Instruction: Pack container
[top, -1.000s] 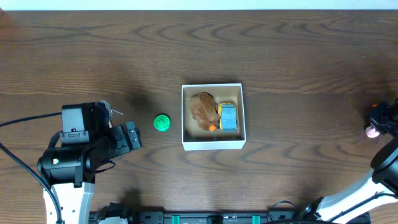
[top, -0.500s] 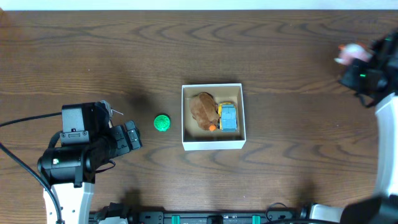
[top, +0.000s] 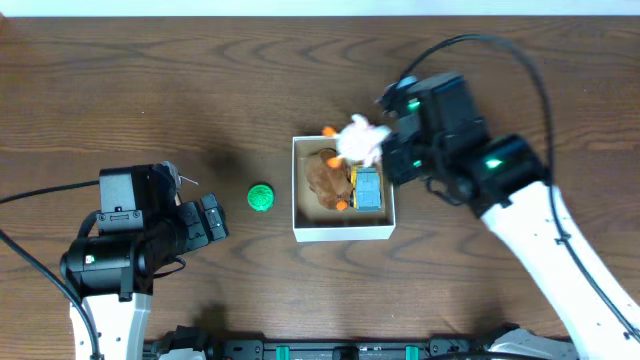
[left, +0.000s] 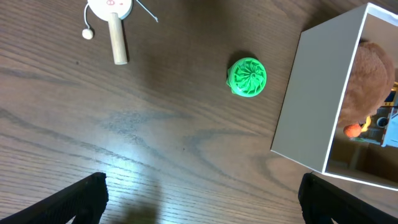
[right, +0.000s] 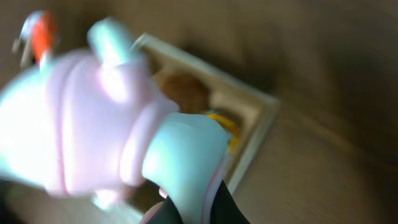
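Note:
The bare near part of the box's bottom is below my right gripper and back from it, so my right gripper will move back and down to release the toy there.
The container (top: 343, 232) is a white-walled square box at the table's middle, holding a brown plush toy (top: 326, 172) and a blue and yellow toy (top: 368, 190). It also shows in the left wrist view (left: 311, 106) and, blurred, in the right wrist view (right: 249, 115). My right gripper (top: 372, 148) is shut on a pink and pale-blue toy (top: 358, 140) with an orange part, held over the box's top edge; it fills the right wrist view (right: 112, 124). A green finned, short cylindrical toy (top: 261, 197) lies left of the box (left: 247, 77). My left gripper (top: 212, 220) is open and empty, left of the green toy.
A small wooden stick with a white disc and bead (left: 112, 18) lies on the table by the left arm, left of the green toy. The table's far edge (top: 320, 14) runs along the top of the overhead view.
My right arm swung from the far right edge, up and then left, carrying the pink toy to above the box. The left arm and the green toy stayed still.

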